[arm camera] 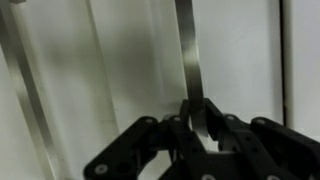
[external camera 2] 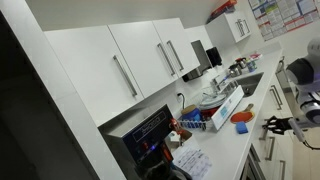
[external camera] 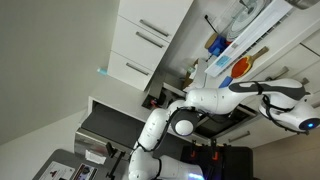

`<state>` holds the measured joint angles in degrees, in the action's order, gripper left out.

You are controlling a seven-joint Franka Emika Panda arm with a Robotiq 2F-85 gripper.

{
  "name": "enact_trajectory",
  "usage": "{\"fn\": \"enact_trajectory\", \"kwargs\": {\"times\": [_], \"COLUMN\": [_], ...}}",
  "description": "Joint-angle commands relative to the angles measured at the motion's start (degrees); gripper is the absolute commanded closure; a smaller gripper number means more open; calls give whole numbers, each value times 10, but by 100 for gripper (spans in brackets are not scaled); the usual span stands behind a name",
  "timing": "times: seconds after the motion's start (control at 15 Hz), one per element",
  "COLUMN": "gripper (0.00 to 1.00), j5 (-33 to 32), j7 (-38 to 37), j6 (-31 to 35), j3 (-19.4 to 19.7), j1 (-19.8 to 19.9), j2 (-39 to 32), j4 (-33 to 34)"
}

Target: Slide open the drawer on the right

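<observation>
The white drawer front still looks closed. My gripper will next move away from the counter, pull the slim silver bar handle [arm camera: 189, 50] along and then release it.
In the wrist view my gripper [arm camera: 200, 118] is shut on the slim silver bar handle [arm camera: 189, 50] of the white flat-fronted drawer [arm camera: 240, 60]. The handle runs between the two black fingers. No gap or wooden inside shows, so the drawer front looks closed. In an exterior view my gripper [external camera 2: 273, 125] is at the white fronts below the counter edge at the far right, and the drawer front [external camera 2: 262, 152] shows only in part. In an exterior view the arm reaches to the right edge, where the gripper [external camera: 308, 118] is mostly cut off.
A second silver handle [arm camera: 25, 90] runs along a neighbouring white front. The black and silver coffee brewer [external camera 2: 150, 135] stands at the counter's near end. Bottles, a blue box [external camera 2: 222, 108] and an orange item [external camera 2: 243, 117] lie on the counter. White wall cabinets [external camera 2: 140, 60] hang above.
</observation>
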<state>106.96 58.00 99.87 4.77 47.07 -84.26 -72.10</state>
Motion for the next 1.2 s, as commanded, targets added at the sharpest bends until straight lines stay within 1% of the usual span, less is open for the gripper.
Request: {"fn": "enact_trajectory", "kwargs": {"times": [0.0,0.13,0.2,0.6,0.67,0.73,1.13], "gripper": [95,95,95,95,95,95,95], "j5": [28,34,48,75,68,78,68], "j7": [8,9,3,-1,4,-2,-9], "j6": [-26,-45,-64,-125,-128,-145,-184], "j3": [-8,-2,14,61,60,80,143], "j1": [43,64,63,103,116,113,123], "j2": [8,4,1,1,7,6,26], "j4": [-59,-73,-78,-127,-138,-143,-178]}}
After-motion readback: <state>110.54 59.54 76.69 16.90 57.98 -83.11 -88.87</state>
